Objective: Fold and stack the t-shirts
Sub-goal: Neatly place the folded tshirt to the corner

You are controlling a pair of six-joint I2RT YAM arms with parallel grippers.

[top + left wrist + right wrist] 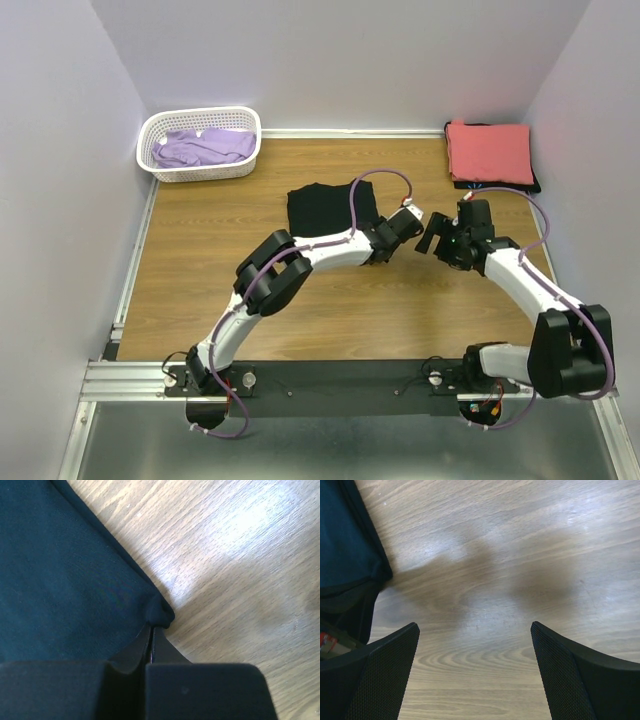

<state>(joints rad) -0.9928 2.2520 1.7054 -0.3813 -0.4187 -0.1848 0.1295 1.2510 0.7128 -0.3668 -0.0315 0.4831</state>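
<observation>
The robot's right gripper next needs to move outward and to the left in the top view, onto the black t-shirt's edge (377, 207) (374, 541) beside the pinched corner, because its fingers are over bare wood.
A plain black t-shirt (330, 208) lies folded flat in the middle of the wooden table (200, 270). My left gripper (388, 235) is at its near right corner. In the left wrist view the jaws (151, 626) are shut, with the bunched corner of the black t-shirt (65, 580) pinched at their tips. My right gripper (437, 235) hovers just right of that corner. It is open over bare wood (475, 625), and the black t-shirt (345, 540) shows at its upper left. A coral-red t-shirt (489, 152) lies folded at the back right, on top of a dark one (497, 186).
A white lattice basket (200, 115) stands at the back left with a lavender t-shirt (205, 147) crumpled inside it. Pale walls close the table on three sides. The two arms' wrists are close together near the table's centre.
</observation>
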